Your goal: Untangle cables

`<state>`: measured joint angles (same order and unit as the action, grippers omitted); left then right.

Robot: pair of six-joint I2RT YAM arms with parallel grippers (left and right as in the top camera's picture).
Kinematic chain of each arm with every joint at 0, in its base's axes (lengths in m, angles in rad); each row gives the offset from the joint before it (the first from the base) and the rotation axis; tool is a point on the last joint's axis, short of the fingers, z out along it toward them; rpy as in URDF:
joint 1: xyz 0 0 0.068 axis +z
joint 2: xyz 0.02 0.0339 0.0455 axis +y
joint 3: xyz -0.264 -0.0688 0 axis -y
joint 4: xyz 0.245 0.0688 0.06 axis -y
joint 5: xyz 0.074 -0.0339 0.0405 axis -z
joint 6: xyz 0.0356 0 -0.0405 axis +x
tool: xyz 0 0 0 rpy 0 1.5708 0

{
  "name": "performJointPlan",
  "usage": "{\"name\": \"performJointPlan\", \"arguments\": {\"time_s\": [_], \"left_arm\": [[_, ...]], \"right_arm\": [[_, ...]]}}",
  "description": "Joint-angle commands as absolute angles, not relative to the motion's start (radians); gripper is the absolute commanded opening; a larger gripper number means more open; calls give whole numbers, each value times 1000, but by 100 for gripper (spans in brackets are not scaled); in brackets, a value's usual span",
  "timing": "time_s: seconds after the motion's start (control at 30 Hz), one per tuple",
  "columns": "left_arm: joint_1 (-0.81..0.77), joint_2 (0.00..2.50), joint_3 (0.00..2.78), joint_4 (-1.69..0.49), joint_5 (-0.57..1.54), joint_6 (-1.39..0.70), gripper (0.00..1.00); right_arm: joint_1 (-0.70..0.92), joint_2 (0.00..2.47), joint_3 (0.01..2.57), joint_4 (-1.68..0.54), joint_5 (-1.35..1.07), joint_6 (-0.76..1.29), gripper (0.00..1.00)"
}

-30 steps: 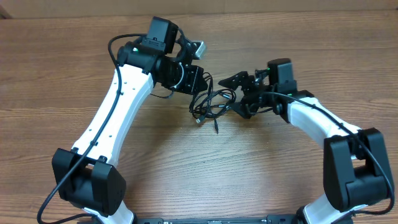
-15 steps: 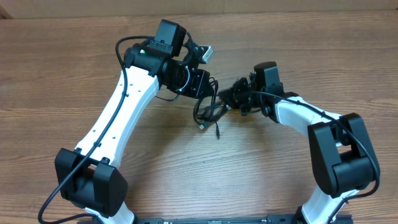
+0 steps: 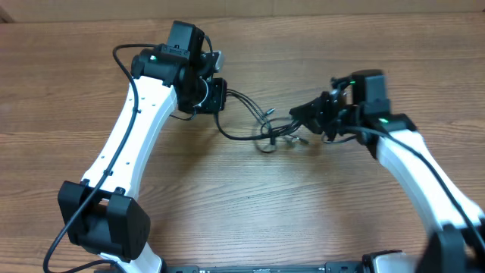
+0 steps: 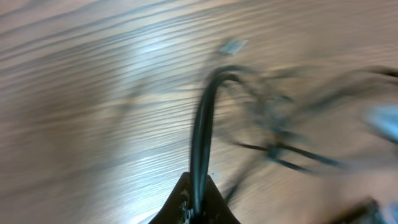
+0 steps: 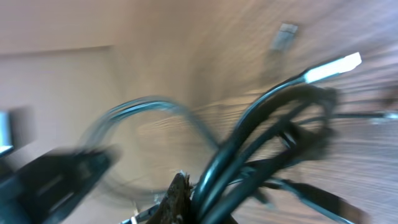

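Next I need to draw my right gripper to the right in the overhead view to stretch the loose knot, then release the cables, as open tabletop lies that way.
The black cables (image 3: 258,125) hang stretched between my two grippers above the wooden table, with a loose knot of loops and small plugs at the middle. At their left end my left gripper (image 3: 220,95) is shut on them. The left wrist view shows its jaws (image 4: 198,200) pinching one black cable (image 4: 202,124) that arches away, with a silvery plug (image 4: 233,45) beyond; the picture is blurred. My right gripper (image 3: 301,116) is shut on the right end. In the right wrist view several strands (image 5: 261,137) fan out from its jaws (image 5: 200,205), one ending in a silvery-white plug (image 5: 333,67).
The wooden table (image 3: 250,205) surrounds the cables on all sides. The white left arm (image 3: 129,144) slants across the left half, and the white right arm (image 3: 420,171) across the right. A paler surface (image 3: 341,6) runs along the table's far edge.
The right gripper has shut on the cables and pulled right, while the left gripper moved left. The compact bundle is now drawn out into a long span.
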<state>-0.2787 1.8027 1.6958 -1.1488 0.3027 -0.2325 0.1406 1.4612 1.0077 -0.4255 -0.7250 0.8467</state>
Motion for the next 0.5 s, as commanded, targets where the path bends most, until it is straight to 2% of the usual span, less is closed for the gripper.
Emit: {"name": "performJointPlan", "arguments": {"time_s": [0.0,0.13,0.27,0.4,0.47], "left_arm": [[-273,1812,1689,-1172,42,-331,4],[-261,1812,1689,-1190,15,-317,4],[-220,1812,1688,-1202,15,-314,4],[-190,1812,1689,-1200,16,-304,4],[-181,1812,1689,-1200,17,-302,4]], "right_arm": [[94,1312,1015,-455,-791,838,4],[17,1172,1015,-538,-787,822,4],[-170,1060,1015,-788,-683,672,4],[-368,1057,1015,-989,-497,525,4],[-436,1073,1015,-1016,-466,493,4]]}}
